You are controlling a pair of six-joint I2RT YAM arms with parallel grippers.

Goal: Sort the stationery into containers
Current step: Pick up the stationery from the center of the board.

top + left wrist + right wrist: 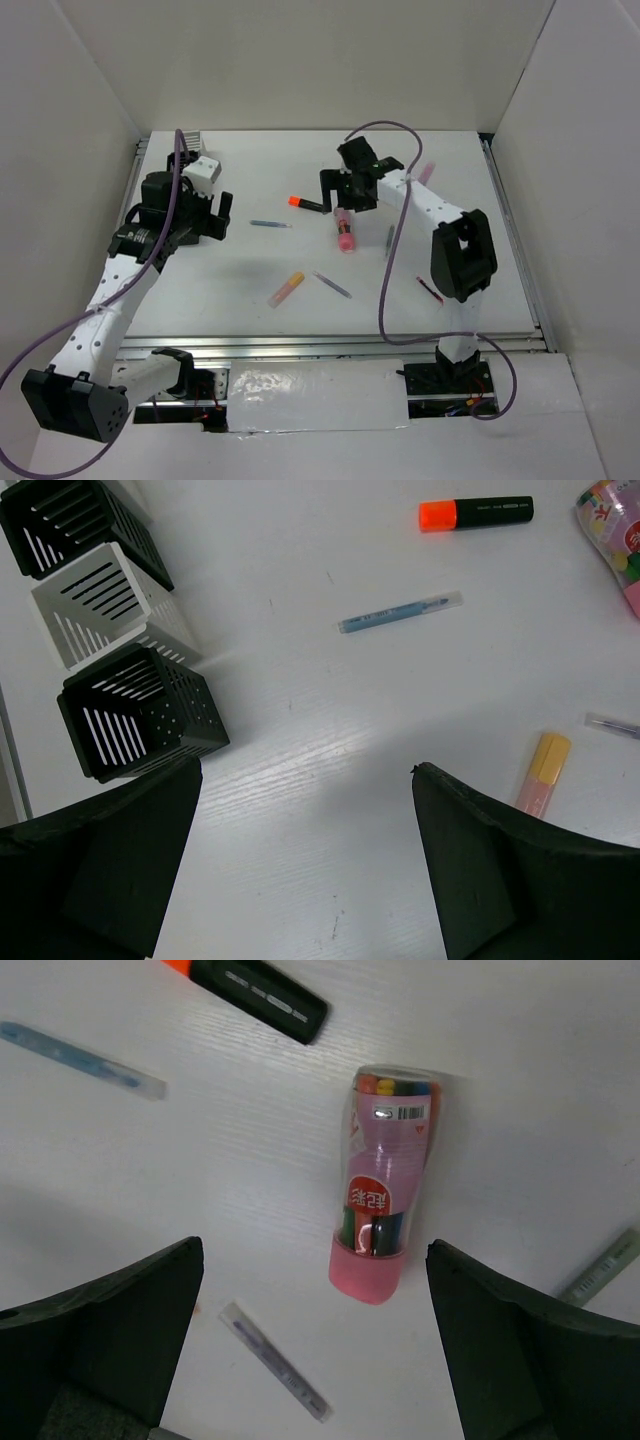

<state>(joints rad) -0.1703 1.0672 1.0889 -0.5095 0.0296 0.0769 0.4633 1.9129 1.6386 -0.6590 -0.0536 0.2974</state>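
My right gripper lowers next and eases back onto the tube's narrow part (345,229) (374,1228) beside the pink cap, because the tube still lies below its open fingers.
Three square slotted containers stand in a row at the left of the left wrist view: a black one (70,520), a white one (100,605) and a black one (140,715). My left gripper (305,768) hangs open just right of them over bare table. Stationery lies scattered: an orange-capped black marker (308,204), a blue pen (270,224), a yellow-orange highlighter (286,289) and a grey pen (332,285). My right gripper (313,1250) is open above a pink tube of coloured pens (385,1180), whose pink cap end lies between the fingers, untouched.
A grey-green pen (390,240), a red pen (429,290) and a pink pen (428,172) lie close to the right arm. White walls enclose the table on three sides. A metal rail (340,343) runs along the near edge.
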